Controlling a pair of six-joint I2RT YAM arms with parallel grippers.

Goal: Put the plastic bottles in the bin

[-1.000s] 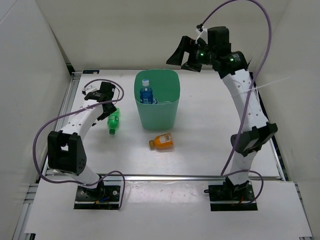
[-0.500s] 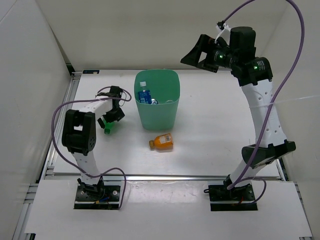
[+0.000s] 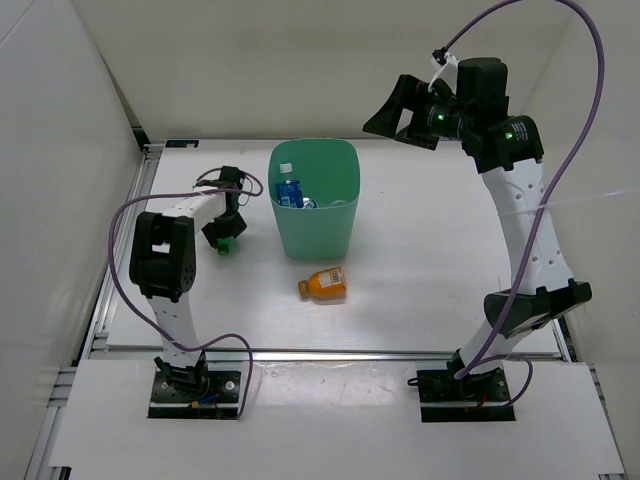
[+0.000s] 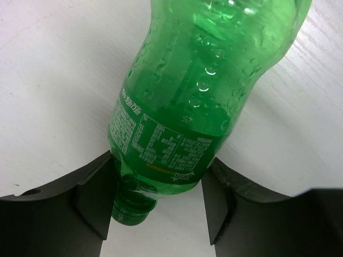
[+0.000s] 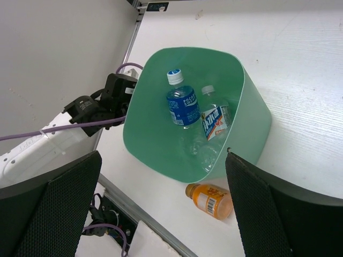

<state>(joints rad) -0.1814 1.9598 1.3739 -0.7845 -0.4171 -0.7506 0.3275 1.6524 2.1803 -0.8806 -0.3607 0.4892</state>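
The bin's rim is higher than the lying green bottle. My left gripper should next lift the green bottle (image 3: 227, 245) up, then move it over the bin's opening (image 3: 320, 172) to release it.
A green bottle (image 4: 187, 107) lies on the table left of the bin (image 3: 345, 205), cap toward the bottom of the left wrist view. My left gripper (image 4: 158, 198) is down over it (image 3: 222, 232), a finger pressed against each side of its label near the neck. In the top view the arm hides most of the green bottle (image 3: 227, 245). The mint-green bin (image 5: 252, 96) holds a blue-labelled bottle (image 5: 182, 104) and a white/red-labelled one (image 5: 216, 119). A squat orange bottle (image 3: 324, 284) lies on its side in front of the bin. My right gripper (image 3: 395, 110) hangs open high above the back right.
Left of the bin's rim, the left arm and its purple cable (image 5: 69, 128) lie low over the table. Grey walls close the table at the left and the back. A metal rail (image 3: 350, 353) runs along the near edge.
The left arm swung in over the green bottle and its jaws closed against it. The right arm rose and shifted right, then held still.
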